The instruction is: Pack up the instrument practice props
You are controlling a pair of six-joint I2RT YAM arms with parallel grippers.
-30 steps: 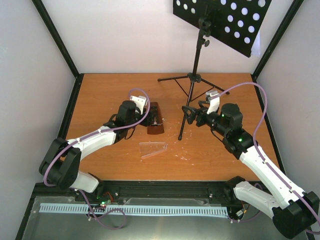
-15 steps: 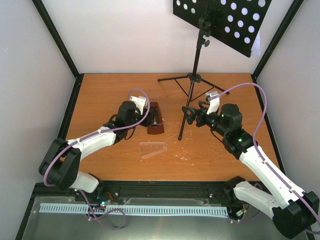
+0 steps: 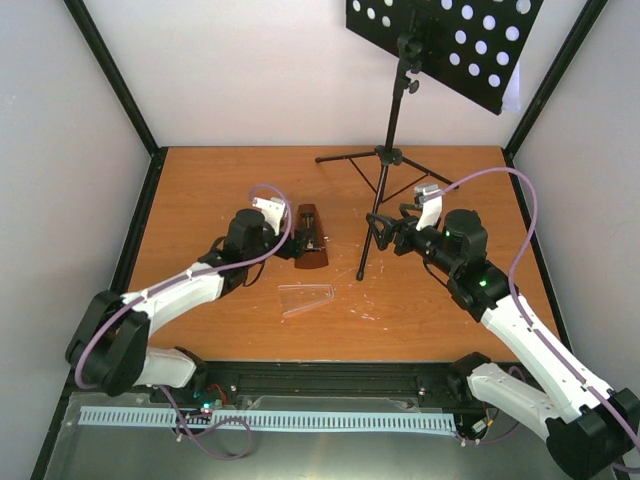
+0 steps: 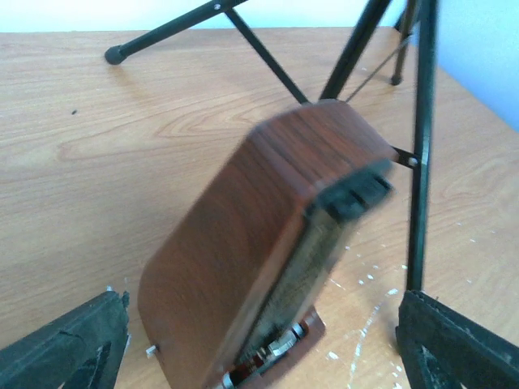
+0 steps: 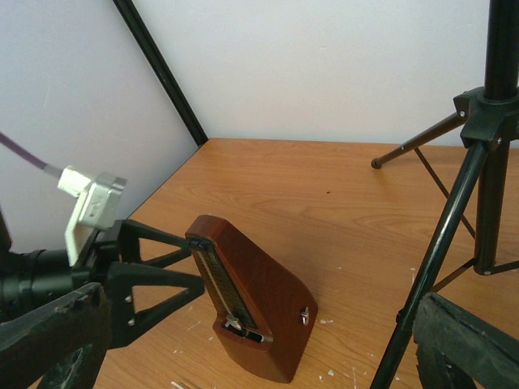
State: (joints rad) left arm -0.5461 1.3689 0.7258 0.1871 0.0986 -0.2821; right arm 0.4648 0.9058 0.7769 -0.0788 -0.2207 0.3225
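Note:
The metronome is uncovered, so I will next move my left gripper back and down onto the clear plastic cover's long far edge (image 3: 301,286), which is below and back from the gripper.
The red-brown wooden metronome (image 3: 309,238) stands on its base on the table, uncovered, with its pendulum face showing in the right wrist view (image 5: 263,304). My left gripper (image 3: 288,243) is open just left of it; the metronome (image 4: 259,243) sits just beyond the tips of the spread jaws, and no contact shows. The clear plastic cover (image 3: 306,298) lies flat nearer the front. The black music stand (image 3: 392,130) stands at the back, its perforated desk (image 3: 445,35) high up. My right gripper (image 3: 383,232) is open and empty beside a tripod leg (image 5: 434,259). No sheet-music pages are clearly visible.
The tripod's feet (image 3: 322,159) spread across the back middle of the wooden table (image 3: 200,190). White walls and black frame posts (image 3: 115,75) close the table in on three sides. White flecks lie on the wood near the cover.
My left gripper has opened wider and drawn back slightly to the left, off the metronome, which still stands on its base. The right arm has shifted only slightly.

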